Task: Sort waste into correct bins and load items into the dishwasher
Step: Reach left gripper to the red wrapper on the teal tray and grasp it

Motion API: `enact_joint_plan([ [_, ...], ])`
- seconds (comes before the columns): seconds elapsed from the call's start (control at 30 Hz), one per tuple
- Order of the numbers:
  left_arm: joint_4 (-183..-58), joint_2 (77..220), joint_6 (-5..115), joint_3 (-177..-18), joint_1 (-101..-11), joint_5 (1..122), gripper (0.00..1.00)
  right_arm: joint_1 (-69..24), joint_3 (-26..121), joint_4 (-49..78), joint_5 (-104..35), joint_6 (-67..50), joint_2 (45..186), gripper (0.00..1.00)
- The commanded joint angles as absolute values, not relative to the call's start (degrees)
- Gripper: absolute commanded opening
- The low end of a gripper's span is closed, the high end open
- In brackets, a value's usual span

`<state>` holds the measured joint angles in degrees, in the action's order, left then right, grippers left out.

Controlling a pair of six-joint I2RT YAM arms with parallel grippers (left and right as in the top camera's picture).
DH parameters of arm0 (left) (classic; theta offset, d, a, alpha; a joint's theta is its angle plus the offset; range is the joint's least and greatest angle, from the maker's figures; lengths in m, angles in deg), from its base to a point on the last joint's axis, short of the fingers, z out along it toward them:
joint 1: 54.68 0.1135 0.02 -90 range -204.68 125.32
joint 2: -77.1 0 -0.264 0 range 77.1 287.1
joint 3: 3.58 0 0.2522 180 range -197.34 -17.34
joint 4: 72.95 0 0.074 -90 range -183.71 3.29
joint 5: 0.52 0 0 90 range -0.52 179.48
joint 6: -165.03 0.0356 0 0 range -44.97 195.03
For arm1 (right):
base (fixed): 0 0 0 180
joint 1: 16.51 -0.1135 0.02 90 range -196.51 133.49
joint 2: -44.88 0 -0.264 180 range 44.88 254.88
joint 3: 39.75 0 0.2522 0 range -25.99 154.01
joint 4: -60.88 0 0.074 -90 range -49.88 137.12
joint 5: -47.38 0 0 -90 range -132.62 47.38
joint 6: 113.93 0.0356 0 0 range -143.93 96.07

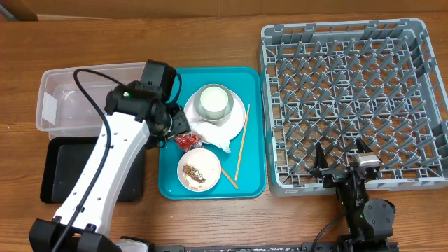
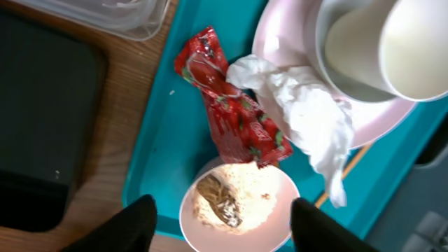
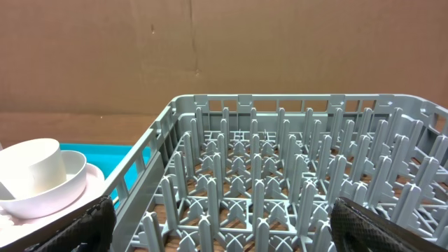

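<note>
My left gripper goes down and to the right in the overhead view onto the red wrapper's lower corner next, since it lies below the gripper, clear of the tissue.
On the teal serving tray a white cup sits in a greyish-white bowl on a pale pink plate. A crumpled white tissue and a shiny red wrapper lie beside it; both also show in the left wrist view, the tissue right of the wrapper. A small bowl holds rice grains and brown bits. Chopsticks lie at the tray's right. My left gripper is open above the wrapper and small bowl. My right gripper is open at the grey dish rack's front edge.
A clear plastic tub stands at the left, with a shallow black tray in front of it. The rack's upright pegs fill the right wrist view. My left arm crosses over the black tray.
</note>
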<state>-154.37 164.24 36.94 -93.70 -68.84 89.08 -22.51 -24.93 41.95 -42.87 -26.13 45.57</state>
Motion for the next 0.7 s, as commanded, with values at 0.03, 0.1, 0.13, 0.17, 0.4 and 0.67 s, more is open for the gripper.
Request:
enact_joint_plan([
  [0.03,-153.4,164.0,31.1,-91.7,-68.1,91.0,0.58,-22.3,-25.5,42.3,-43.0,-26.3,45.0,1.0],
  [0.1,-152.1,164.0,29.0,-90.2,-68.3,90.9,0.58,-22.3,-25.5,42.3,-43.0,-26.3,45.0,1.0],
  [0.13,-151.1,164.0,27.6,-89.1,-68.5,90.9,0.58,-22.3,-25.5,42.3,-43.0,-26.3,45.0,1.0],
  [0.17,-149.5,164.0,26.3,-87.5,-68.6,90.9,0.59,-22.3,-25.5,42.3,-43.0,-26.3,45.0,1.0],
  [0.4,-135.7,164.0,22.9,-76.5,-68.6,84.7,0.63,-22.3,-25.5,42.3,-43.0,-26.3,45.0,1.0],
  [0.67,-127.2,164.0,22.0,-70.2,-68.7,79.6,0.67,-22.3,-25.5,42.3,-43.0,-26.3,45.0,1.0],
])
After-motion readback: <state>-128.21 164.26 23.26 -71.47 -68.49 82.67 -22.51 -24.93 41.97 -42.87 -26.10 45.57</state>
